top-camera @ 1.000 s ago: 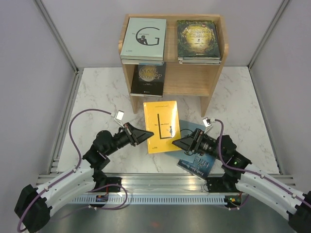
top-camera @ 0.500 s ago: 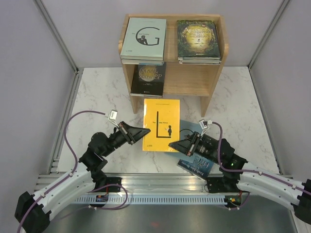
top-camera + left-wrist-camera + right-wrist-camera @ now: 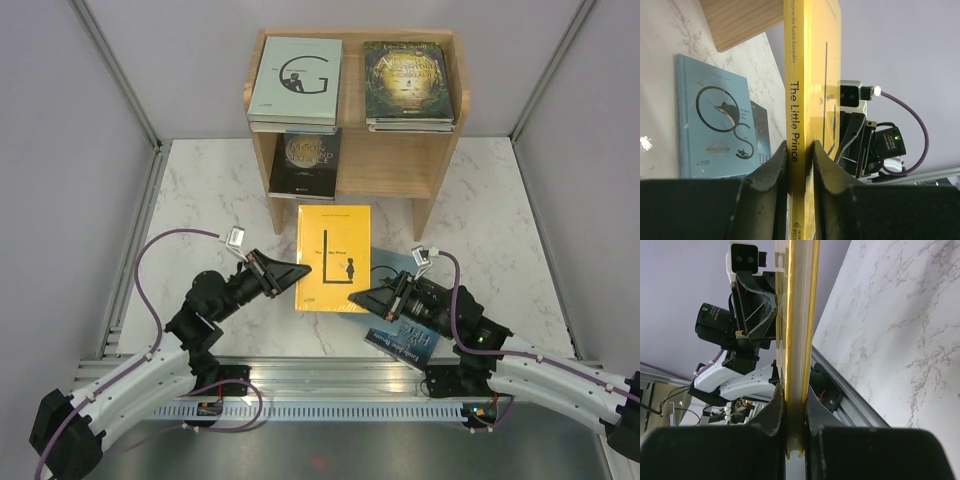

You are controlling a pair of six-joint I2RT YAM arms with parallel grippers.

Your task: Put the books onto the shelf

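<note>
My right gripper needs to move the yellow book [image 3: 334, 257] outward next, under the top board and onto the shelf's lower level, because that level is open above the black book [image 3: 307, 163].
A yellow book [image 3: 334, 257] titled "The Little Prince" lies flat between my two grippers, in front of the wooden shelf [image 3: 395, 160]. My left gripper [image 3: 303, 270] is shut on its spine [image 3: 799, 147]. My right gripper [image 3: 353, 297] is shut on the opposite page edge [image 3: 795, 390]. On the shelf's top board lie a pale green "G" book [image 3: 296, 80] and a dark green-gold book [image 3: 408, 82]. A black book [image 3: 307, 163] lies on the lower tier. A pale blue book [image 3: 712, 120] lies on the table, partly under the yellow one.
A dark blue book [image 3: 405, 343] lies under my right arm, near the front rail. The marble table [image 3: 200, 200] is walled by grey panels on the left, right and back. The lower tier's right half [image 3: 400, 150] holds nothing.
The right gripper has shut on the yellow book's page edge. The book, tilted a second ago, now sits square to the shelf and slightly nearer to it.
</note>
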